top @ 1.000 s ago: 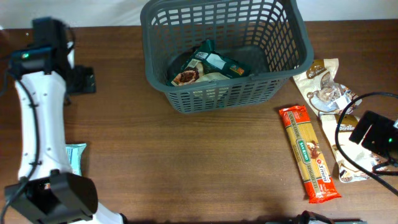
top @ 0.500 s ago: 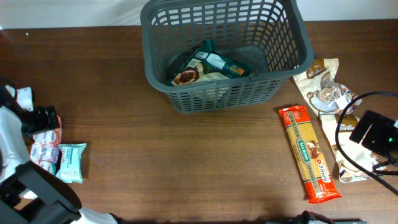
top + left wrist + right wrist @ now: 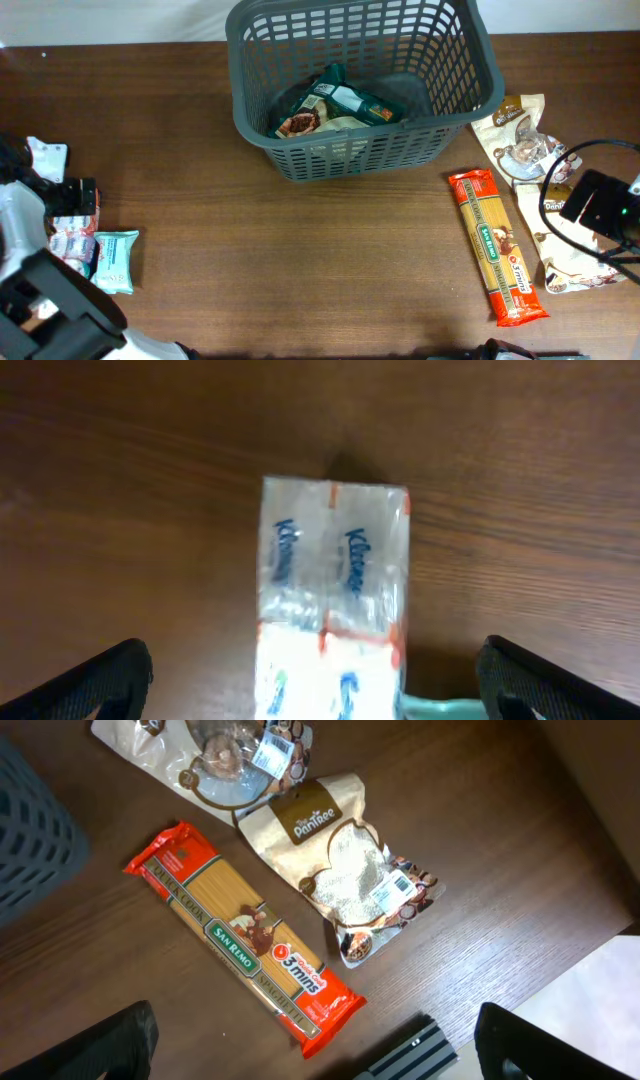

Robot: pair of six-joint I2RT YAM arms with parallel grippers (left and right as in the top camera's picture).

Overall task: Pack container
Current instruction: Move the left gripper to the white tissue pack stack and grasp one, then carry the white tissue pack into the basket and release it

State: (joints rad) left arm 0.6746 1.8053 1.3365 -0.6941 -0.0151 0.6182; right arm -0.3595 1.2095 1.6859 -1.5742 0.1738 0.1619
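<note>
I will lower my left gripper next, with its fingers spread, onto the far part of the Kleenex tissue pack [image 3: 79,223] [image 3: 333,590], because the pack is below, between its open fingers.
The container [image 3: 262,128] is a dark grey slotted basket at the back centre, with a green and brown food packet [image 3: 335,105] inside. My left gripper [image 3: 320,700] is open, its fingers [image 3: 110,682] wide on either side of a Kleenex tissue pack [image 3: 333,590] below it at the table's left edge. My right gripper [image 3: 320,1055] is open and empty above the table at the right. It hovers near a red spaghetti packet [image 3: 245,952] and a beige PanTree bag [image 3: 345,870].
A teal packet [image 3: 115,260] lies beside the tissue packs [image 3: 70,238]. At the right, the spaghetti [image 3: 497,245] lies beside two beige bags [image 3: 520,135] and the right arm's black head [image 3: 598,205]. A black ribbed block [image 3: 410,1055] sits at the table edge.
My left arm has swung from the back left down to the left edge and now hangs over the tissue packs. The right arm has shifted only slightly.
</note>
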